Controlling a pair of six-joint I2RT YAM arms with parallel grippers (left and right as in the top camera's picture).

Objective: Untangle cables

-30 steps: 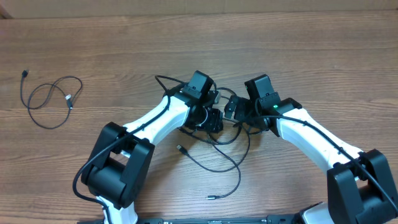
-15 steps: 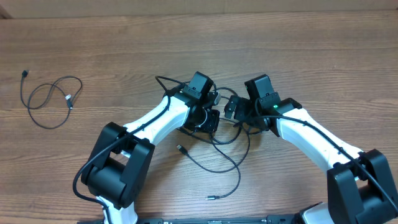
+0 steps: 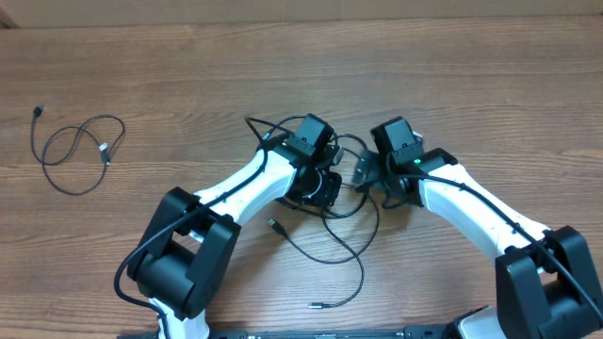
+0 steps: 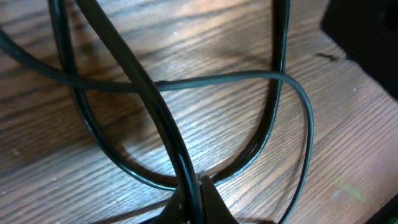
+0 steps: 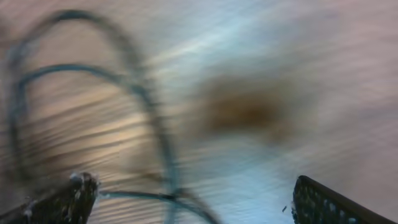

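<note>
I should lift my left gripper with its piece of cable high above the table, carry it to the left and let go up there, because the piece crosses over other cables.
Thin black cables (image 3: 332,237) lie tangled at the table's middle, with loose ends trailing toward the front. My left gripper (image 3: 325,186) sits over the tangle, shut on one cable strand (image 4: 163,118) that runs up between its fingertips (image 4: 211,194). Other strands (image 4: 273,112) loop on the wood around it. My right gripper (image 3: 369,171) hovers just right of the tangle, open, its fingers (image 5: 323,202) spread wide over blurred cable loops (image 5: 158,134). A separate coiled cable (image 3: 75,151) lies far left.
The wooden table (image 3: 490,85) stretches out behind both arms. Both arms' white links (image 3: 471,212) angle in from the front edge and crowd the middle.
My left gripper closed on a cable strand and shifted slightly right with it. The right gripper edged a little to the right, away from the tangle, and stayed open.
</note>
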